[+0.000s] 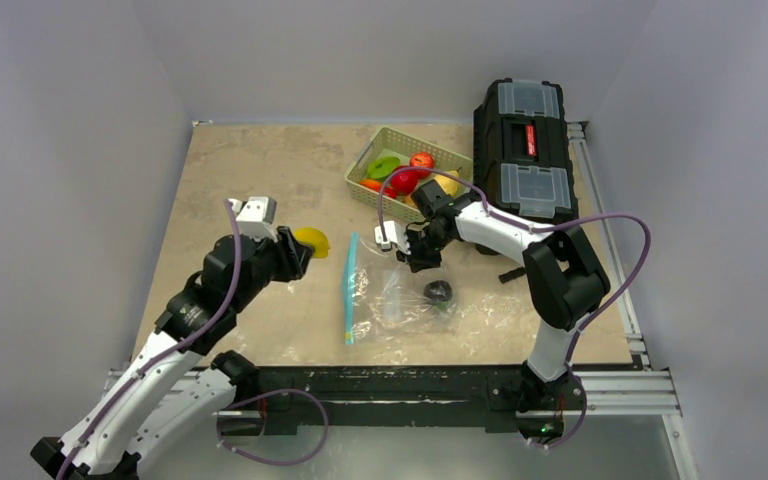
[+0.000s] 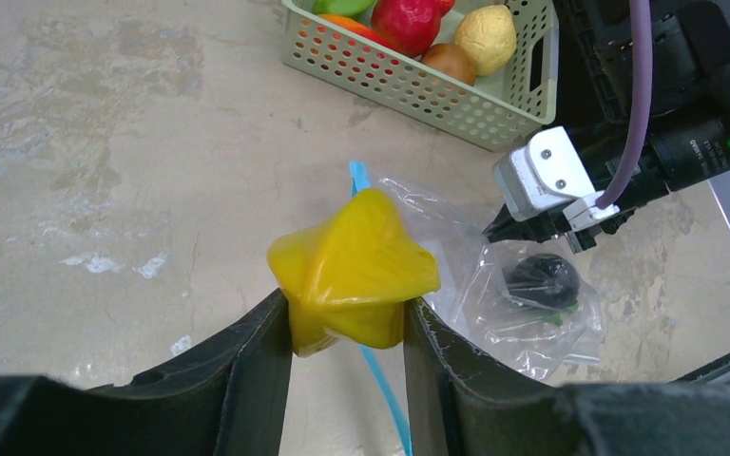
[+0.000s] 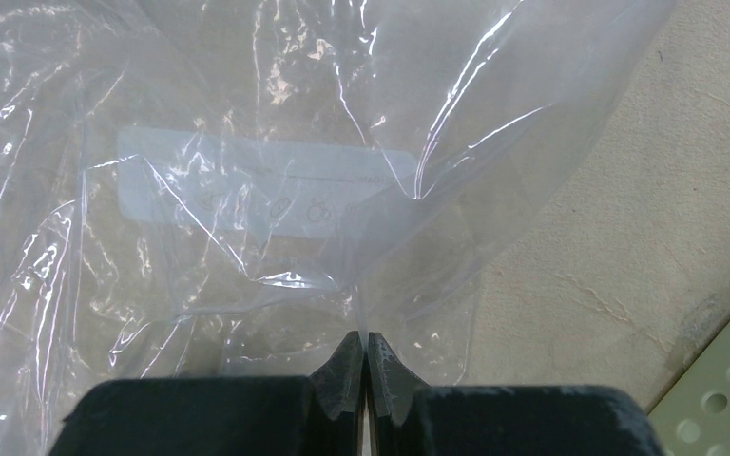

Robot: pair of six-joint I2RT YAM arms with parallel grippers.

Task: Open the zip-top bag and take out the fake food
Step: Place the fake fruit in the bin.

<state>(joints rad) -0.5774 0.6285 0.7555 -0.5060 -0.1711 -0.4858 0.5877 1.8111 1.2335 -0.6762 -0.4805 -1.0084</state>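
Note:
My left gripper needs to move outward and to the right in the top view, over the basket's green-fruit end [image 1: 377,170] [image 2: 344,13], and let go of the star, because fake fruits lie there.
The clear zip-top bag [image 1: 400,300] lies on the table's middle, its teal zip strip [image 1: 350,290] on the left side. A dark purple fake fruit [image 1: 438,291] sits inside it, also seen in the left wrist view [image 2: 542,280]. My left gripper [image 1: 300,250] is shut on a yellow star-shaped fake fruit [image 2: 356,271] and holds it above the table left of the strip. My right gripper [image 3: 363,347] is shut on a fold of the bag's plastic [image 3: 276,171] at its far edge and pulls it up.
A pale green basket [image 1: 405,170] at the back holds several fake fruits, red, green, yellow and orange. A black toolbox [image 1: 525,145] stands to its right. The table's right edge has a metal rail [image 1: 615,270].

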